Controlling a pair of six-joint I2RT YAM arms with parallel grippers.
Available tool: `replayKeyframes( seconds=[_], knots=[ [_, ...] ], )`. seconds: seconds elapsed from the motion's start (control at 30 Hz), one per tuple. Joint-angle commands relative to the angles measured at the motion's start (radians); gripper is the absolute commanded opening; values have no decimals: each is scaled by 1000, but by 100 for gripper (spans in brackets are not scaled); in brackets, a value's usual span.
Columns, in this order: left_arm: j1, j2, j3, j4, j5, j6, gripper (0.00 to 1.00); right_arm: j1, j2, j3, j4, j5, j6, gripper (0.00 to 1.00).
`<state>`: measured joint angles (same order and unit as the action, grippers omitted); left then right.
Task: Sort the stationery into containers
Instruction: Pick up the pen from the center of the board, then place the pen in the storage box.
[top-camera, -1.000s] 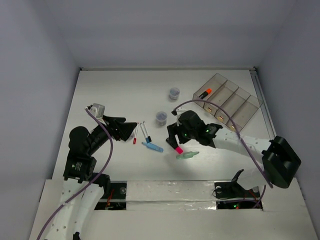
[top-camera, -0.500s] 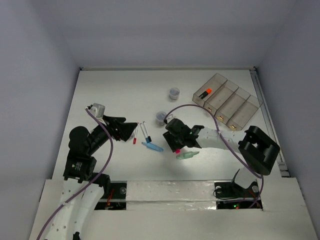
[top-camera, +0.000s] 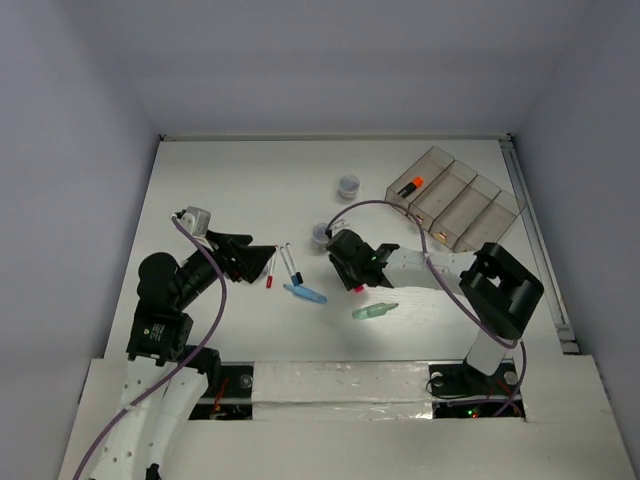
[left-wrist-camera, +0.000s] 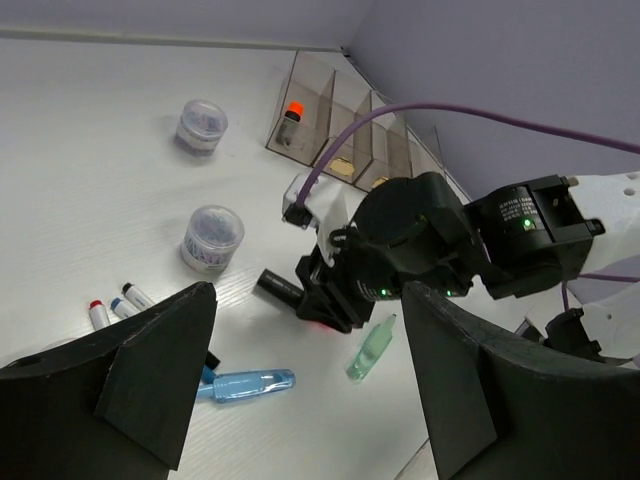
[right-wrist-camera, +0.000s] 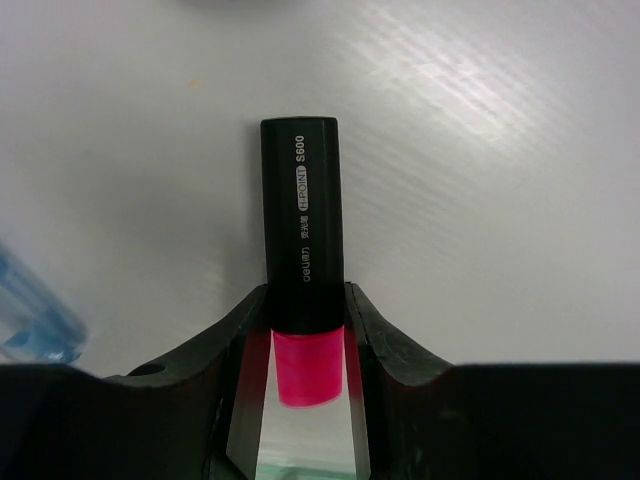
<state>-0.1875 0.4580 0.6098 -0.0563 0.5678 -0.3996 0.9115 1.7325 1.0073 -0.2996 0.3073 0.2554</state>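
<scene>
I'll next raise my right gripper, carry the matching pink-black highlighter outward over the bin holding an orange highlighter and release it, since that bin stands further outward.
The pink-black highlighter lies lengthwise between my right gripper's fingers, which press both sides of its black body; its pink end shows under the gripper in the top view. My left gripper hangs open beside three thin white pens, holding nothing. A light-blue marker and a pale-green tube lie on the table nearby. The containers stand at the back right, with an orange highlighter in the leftmost bin.
Two small round pots stand on the table, the nearer one just behind the right gripper. Grey walls close the table on three sides. The right arm's purple cable arcs above the table towards the bins.
My right gripper moved left and down over the pink-black highlighter and its fingers closed onto it. The left arm stayed put.
</scene>
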Motion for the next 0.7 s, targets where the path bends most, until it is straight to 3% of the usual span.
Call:
replayKeyframes(
  seconds=[0.0,0.27,0.4,0.67],
  knots=[
    [10,4,-13,46,12,2,72,-75,-77,45,80,79,-7,12],
    [10,8,-12,39,9,2,71,-399,-174,129,191,38,34,11],
    [10,1,-12,39,9,2,71,-555,-85,253,188,41,50,11],
    [10,-5,-12,39,6,4,71,-709,148,499,140,9,123,14]
  ],
)
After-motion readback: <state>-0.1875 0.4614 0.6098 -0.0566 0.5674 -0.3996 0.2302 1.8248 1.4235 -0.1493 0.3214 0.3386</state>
